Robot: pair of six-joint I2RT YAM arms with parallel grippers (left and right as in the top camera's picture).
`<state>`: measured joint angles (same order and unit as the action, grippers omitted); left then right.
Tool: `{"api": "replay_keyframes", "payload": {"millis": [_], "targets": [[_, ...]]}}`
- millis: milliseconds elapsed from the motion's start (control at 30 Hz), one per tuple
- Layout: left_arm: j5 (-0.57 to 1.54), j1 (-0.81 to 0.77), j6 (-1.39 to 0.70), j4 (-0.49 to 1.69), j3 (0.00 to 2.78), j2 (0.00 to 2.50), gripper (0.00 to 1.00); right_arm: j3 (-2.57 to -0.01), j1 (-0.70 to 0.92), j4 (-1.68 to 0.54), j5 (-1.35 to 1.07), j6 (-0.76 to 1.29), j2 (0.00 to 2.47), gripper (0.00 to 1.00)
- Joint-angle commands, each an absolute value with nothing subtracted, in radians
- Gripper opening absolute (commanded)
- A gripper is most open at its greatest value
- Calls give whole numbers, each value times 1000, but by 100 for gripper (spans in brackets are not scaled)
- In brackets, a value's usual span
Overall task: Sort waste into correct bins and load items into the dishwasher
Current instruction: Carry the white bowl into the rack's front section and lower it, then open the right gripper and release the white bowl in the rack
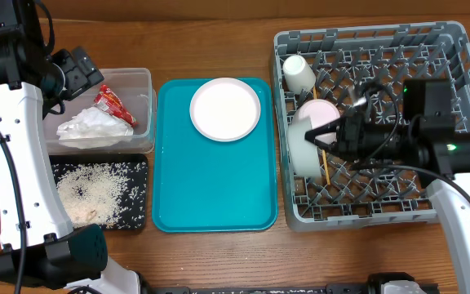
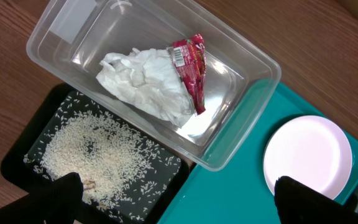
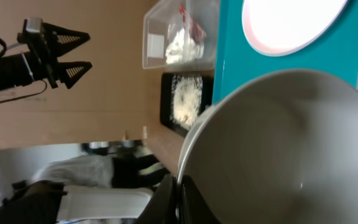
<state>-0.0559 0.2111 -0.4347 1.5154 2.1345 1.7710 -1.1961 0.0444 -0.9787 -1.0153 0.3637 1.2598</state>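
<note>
I will carry the bowl with my right gripper toward the open pegs at the rack's lower end (image 1: 312, 186) in the overhead view and lower it there, because the pink dish (image 1: 317, 109) crowds the bowl.
My right gripper (image 1: 325, 137) (image 3: 179, 186) is shut on the rim of a white bowl (image 1: 303, 145) (image 3: 291, 149), held on edge at the left side of the grey dish rack (image 1: 463, 49). A small white cup (image 1: 298, 73) and a pale pink round dish (image 1: 317, 109) stand in the rack behind the bowl. Thin wooden chopsticks (image 1: 325, 170) lie among the pegs. A round pale plate (image 1: 225, 109) (image 2: 307, 155) sits on the teal tray (image 1: 210, 188). My left gripper (image 1: 78, 69) (image 2: 179, 205) is open and empty above the clear tub (image 1: 141, 77) (image 2: 253, 93).
The clear tub holds a crumpled white napkin (image 1: 92, 126) (image 2: 145, 84) and a red wrapper (image 1: 111, 102) (image 2: 191, 68). The black tray (image 1: 137, 167) (image 2: 23, 149) in front of it holds loose rice (image 1: 96, 192) (image 2: 92, 149). Wooden table all round.
</note>
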Motion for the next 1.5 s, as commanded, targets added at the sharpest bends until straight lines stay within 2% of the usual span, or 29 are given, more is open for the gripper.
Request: {"api": "replay_keyframes", "payload": {"millis": [0,300,500,733,967,1033,1100,1267,1467], "targets": [[-52,211,-426,1514,2140,1760,100,-1073,-2,-916,-1186,367,1251,4],[-52,211,-427,1514,2140,1760,100,-837,-104,-776,-1233,306,1251,4],[-52,211,-427,1514,2140,1760,100,-786,-169,-754,-1229,253,1253,4],[-52,211,-427,1514,2140,1760,100,-786,-218,-760,-1067,253,1253,5],[-52,211,-426,1514,2140,1760,100,-786,-218,-779,-767,254,1253,27],[-52,211,-427,1514,2140,1760,100,-787,-218,-775,-732,254,1253,28],[-52,211,-427,1514,2140,1760,100,-788,-218,-768,-722,254,1253,33],[-52,211,-426,1514,2140,1760,100,-842,-218,-785,-714,258,1253,36],[-52,211,-427,1514,2140,1760,100,-1005,-173,-963,-715,196,1252,34]]}}
